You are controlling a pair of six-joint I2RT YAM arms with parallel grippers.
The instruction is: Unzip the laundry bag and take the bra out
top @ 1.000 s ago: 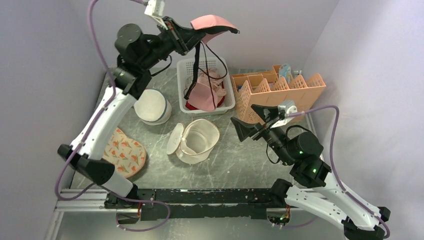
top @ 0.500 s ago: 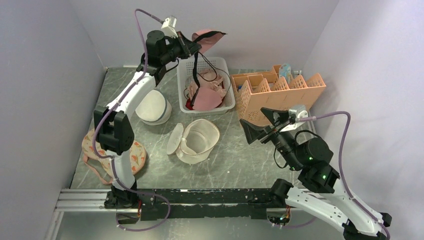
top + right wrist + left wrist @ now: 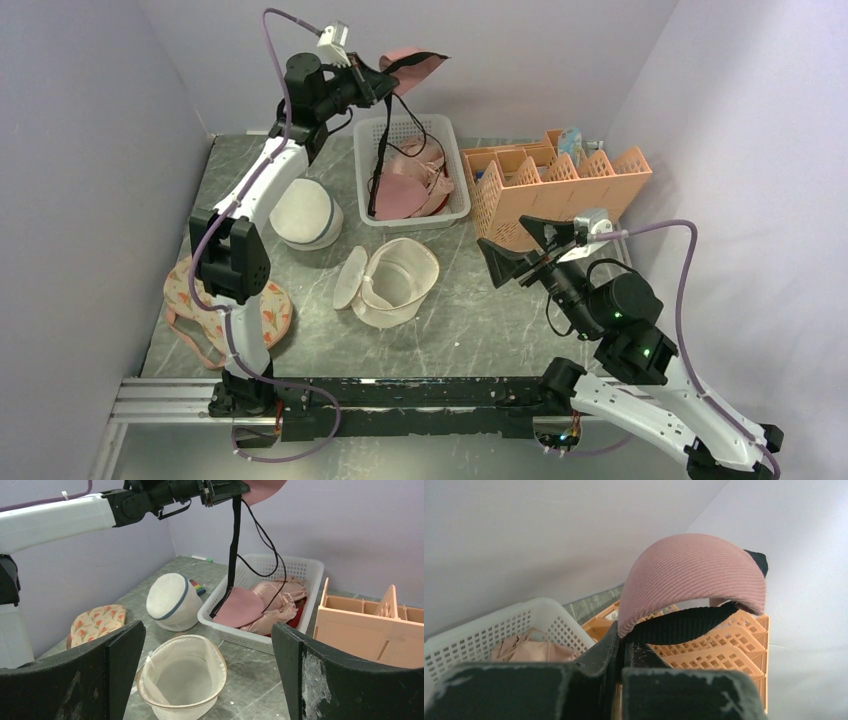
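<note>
My left gripper needs to move down next, tilting its fingers down, onto the garments in the white basket to release the bra [image 3: 412, 60]. The basket stands below the gripper.
The cream-white mesh laundry bag [image 3: 395, 280] lies unzipped on the table, its round lid [image 3: 350, 277] folded aside and its inside bare [image 3: 182, 677]. My left gripper [image 3: 378, 75] is shut on the pink bra [image 3: 412, 60] with black straps, held high above the white basket [image 3: 368, 140]. One cup [image 3: 691, 575] sits at the jaws; the other cup [image 3: 240, 606] hangs down into the basket. My right gripper [image 3: 518, 247] is open and empty, held above the table right of the bag.
The white basket [image 3: 305, 570] holds other pink and red garments. A whiter drum-shaped bag [image 3: 305, 212] stands left of the basket. A flat floral pouch [image 3: 235, 305] lies at the left. An orange divider rack [image 3: 555, 185] stands at the right, by my right gripper.
My left arm has come down from higher up and still holds the bra over the basket; the hanging cup has sunk into the basket. My right gripper shifted slightly sideways.
</note>
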